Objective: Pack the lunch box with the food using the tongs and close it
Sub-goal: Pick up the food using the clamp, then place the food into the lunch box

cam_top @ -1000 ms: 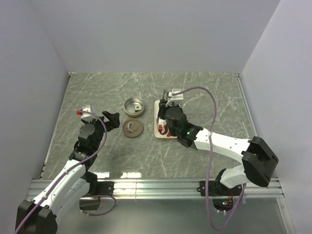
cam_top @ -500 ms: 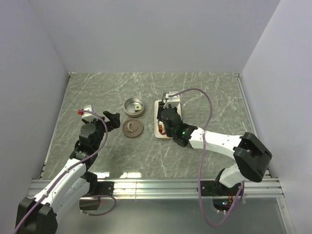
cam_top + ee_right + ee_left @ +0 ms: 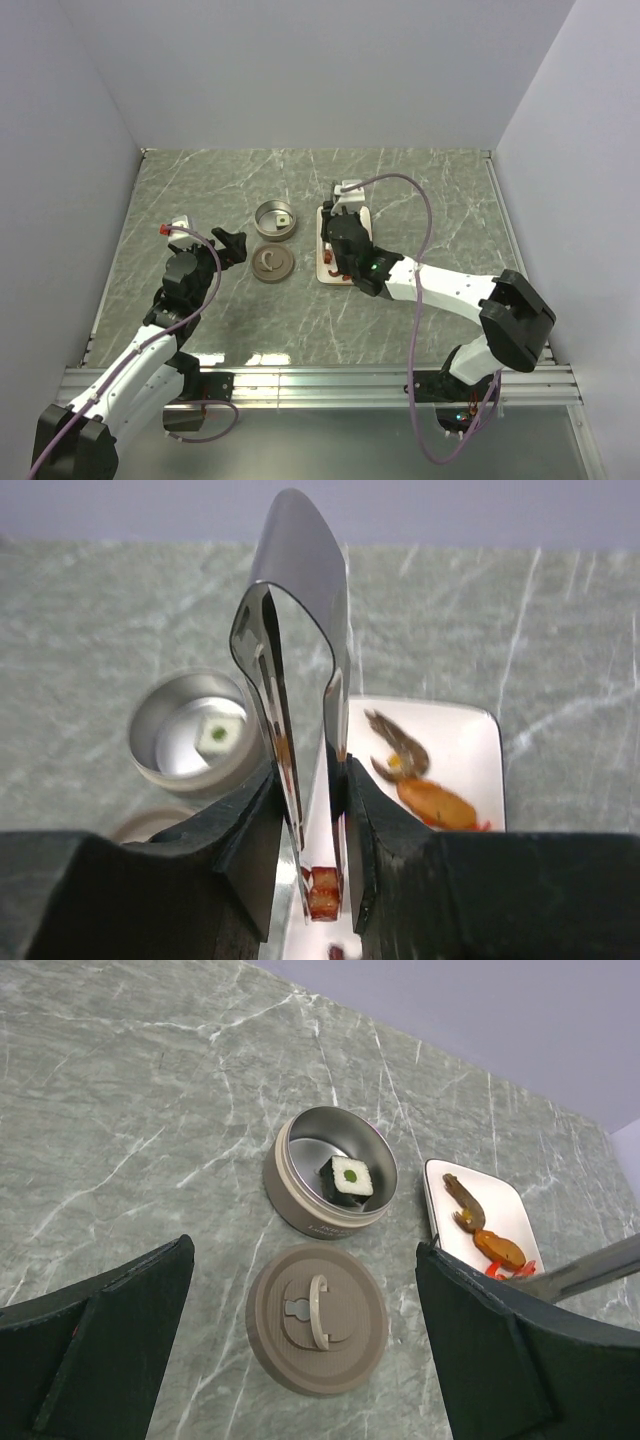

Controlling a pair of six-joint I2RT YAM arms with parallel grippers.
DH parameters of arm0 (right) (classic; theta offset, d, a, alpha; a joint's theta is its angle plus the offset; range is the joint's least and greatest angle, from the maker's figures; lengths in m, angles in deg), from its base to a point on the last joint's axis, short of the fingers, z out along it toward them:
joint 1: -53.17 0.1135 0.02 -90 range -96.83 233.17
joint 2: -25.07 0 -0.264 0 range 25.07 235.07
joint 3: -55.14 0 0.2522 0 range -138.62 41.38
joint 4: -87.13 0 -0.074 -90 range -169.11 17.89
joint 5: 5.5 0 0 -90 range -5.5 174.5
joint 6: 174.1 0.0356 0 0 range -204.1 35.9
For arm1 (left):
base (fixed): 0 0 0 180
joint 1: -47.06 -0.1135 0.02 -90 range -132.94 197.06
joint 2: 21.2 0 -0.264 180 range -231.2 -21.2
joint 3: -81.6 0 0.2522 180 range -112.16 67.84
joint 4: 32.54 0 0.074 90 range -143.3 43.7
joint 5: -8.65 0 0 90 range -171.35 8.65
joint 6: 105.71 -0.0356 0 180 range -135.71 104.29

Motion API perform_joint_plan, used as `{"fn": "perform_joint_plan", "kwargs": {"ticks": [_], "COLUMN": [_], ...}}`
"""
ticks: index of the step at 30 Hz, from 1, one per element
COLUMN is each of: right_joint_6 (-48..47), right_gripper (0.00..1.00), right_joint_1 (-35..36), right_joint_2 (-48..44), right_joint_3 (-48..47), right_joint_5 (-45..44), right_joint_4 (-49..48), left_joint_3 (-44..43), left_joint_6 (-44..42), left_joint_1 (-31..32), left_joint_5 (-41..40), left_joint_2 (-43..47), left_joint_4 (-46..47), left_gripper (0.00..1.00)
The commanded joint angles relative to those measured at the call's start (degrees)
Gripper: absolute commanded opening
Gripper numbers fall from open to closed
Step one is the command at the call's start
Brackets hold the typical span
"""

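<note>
The tong tips are on either side of the red-brown food piece. So next my right gripper should lift off the plate and swing outward over the open lunch box.
The lunch box stands open with a dark-and-white cube inside. Its brown lid lies flat just in front of it. My right gripper is shut on the tongs, over the white plate. The tong tips flank a red-brown food piece just above the plate and press on its sides. A shrimp-shaped piece lies further right on the plate. My left gripper hangs open left of the lid, holding nothing.
The white plate sits right of the tin and close to it. Another small red piece lies on the plate near the tong tips. Walls enclose the marble table on three sides.
My right gripper has shifted slightly back and left over the plate and squeezed the tongs narrower around the red piece. The left arm has not moved.
</note>
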Motion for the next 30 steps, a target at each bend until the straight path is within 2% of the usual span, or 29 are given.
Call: {"fn": "perform_joint_plan", "kwargs": {"ticks": [1,9,20,30], "right_joint_6": [-3.7,-9.4,-14.2,-15.9], "right_gripper": [0.31,0.31,0.31,0.32], "right_joint_1": [0.5,0.5,0.3,-0.9], "right_joint_2": [-0.8,5.0,19.5,26.6], "right_joint_3": [-6.6,-17.9,-32.8,-39.5], "right_joint_5": [0.2,5.9,9.0,10.1], "right_joint_4": [-4.3,-6.5,-6.6,-6.1], "left_joint_3": [-0.8,-0.9,-0.4,0.2], "left_joint_6": [-0.1,0.0,0.4,1.1], "left_joint_1": [-0.2,-0.2,-0.2,-0.2], "left_joint_5": [0.7,0.7,0.1,-0.7], "left_joint_2": [-0.2,-0.5,0.6,2.5], "left_joint_4": [2.8,2.7,1.9,0.0], "left_gripper": [0.99,0.99,0.99,0.99]}}
